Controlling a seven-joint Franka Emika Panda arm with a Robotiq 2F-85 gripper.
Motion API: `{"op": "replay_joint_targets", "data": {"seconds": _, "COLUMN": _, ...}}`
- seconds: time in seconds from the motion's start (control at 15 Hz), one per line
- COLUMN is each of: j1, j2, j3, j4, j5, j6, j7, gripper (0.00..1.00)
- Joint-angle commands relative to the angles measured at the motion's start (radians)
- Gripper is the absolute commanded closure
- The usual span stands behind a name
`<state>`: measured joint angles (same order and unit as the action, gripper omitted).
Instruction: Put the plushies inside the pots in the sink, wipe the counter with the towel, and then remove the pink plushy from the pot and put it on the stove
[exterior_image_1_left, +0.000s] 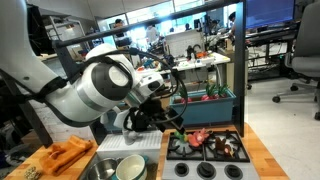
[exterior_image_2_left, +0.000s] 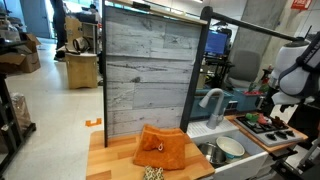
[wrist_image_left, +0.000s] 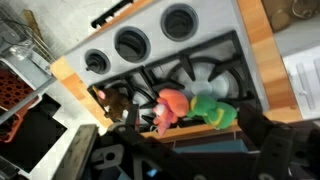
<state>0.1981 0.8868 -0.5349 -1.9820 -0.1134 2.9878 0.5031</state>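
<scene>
My gripper moves outward and down over the stove grate (wrist_image_left: 200, 70) onto the green plushy (wrist_image_left: 213, 111) next, because the plushy lies just ahead of my open fingers.
A pink plushy (wrist_image_left: 172, 105) and a green plushy (wrist_image_left: 214, 110) lie side by side on the black stove grate (wrist_image_left: 200, 70). A dark brown plushy (wrist_image_left: 120, 104) lies to their left. In an exterior view the plushies show as a reddish one (exterior_image_1_left: 198, 137) and a brown one (exterior_image_1_left: 226, 148) on the stove (exterior_image_1_left: 205, 160). My gripper (wrist_image_left: 185, 150) hovers above the stove's back edge, open and empty, just short of the pink and green plushies. The orange towel (exterior_image_1_left: 64, 156) lies crumpled on the wooden counter and also shows in an exterior view (exterior_image_2_left: 161, 149). Pots (exterior_image_1_left: 118, 166) sit in the sink (exterior_image_2_left: 222, 152).
A faucet (exterior_image_2_left: 210, 100) stands behind the sink. A tall grey plank wall (exterior_image_2_left: 145, 75) backs the counter. Three stove knobs (wrist_image_left: 133, 43) line the stove's white panel.
</scene>
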Motion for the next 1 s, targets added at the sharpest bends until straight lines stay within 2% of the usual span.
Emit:
{"op": "replay_joint_targets", "data": {"seconds": 0.0, "j1": -0.172, "j2": 0.109, "j3": 0.156, "j4": 0.189, "j5": 0.112, "j6": 0.121, "j7": -0.084, "gripper": 0.0}}
{"op": "replay_joint_targets", "data": {"seconds": 0.27, "j1": -0.271, "j2": 0.231, "j3": 0.238, "j4": 0.357, "j5": 0.167, "j6": 0.138, "j7": -0.16, "gripper": 0.0}}
{"op": "replay_joint_targets", "data": {"seconds": 0.33, "j1": -0.292, "j2": 0.258, "j3": 0.256, "j4": 0.394, "j5": 0.174, "j6": 0.133, "j7": -0.176, "gripper": 0.03}}
{"op": "replay_joint_targets", "data": {"seconds": 0.4, "j1": -0.308, "j2": 0.28, "j3": 0.27, "j4": 0.426, "j5": 0.179, "j6": 0.124, "j7": -0.188, "gripper": 0.13}}
{"op": "replay_joint_targets", "data": {"seconds": 0.47, "j1": -0.324, "j2": 0.299, "j3": 0.286, "j4": 0.451, "j5": 0.186, "j6": 0.117, "j7": -0.2, "gripper": 0.28}}
{"op": "replay_joint_targets", "data": {"seconds": 0.73, "j1": -0.369, "j2": 0.351, "j3": 0.337, "j4": 0.521, "j5": 0.198, "j6": 0.085, "j7": -0.233, "gripper": 0.57}}
{"op": "replay_joint_targets", "data": {"seconds": 0.93, "j1": -0.4, "j2": 0.347, "j3": 0.374, "j4": 0.528, "j5": 0.205, "j6": 0.061, "j7": -0.251, "gripper": 0.8}}
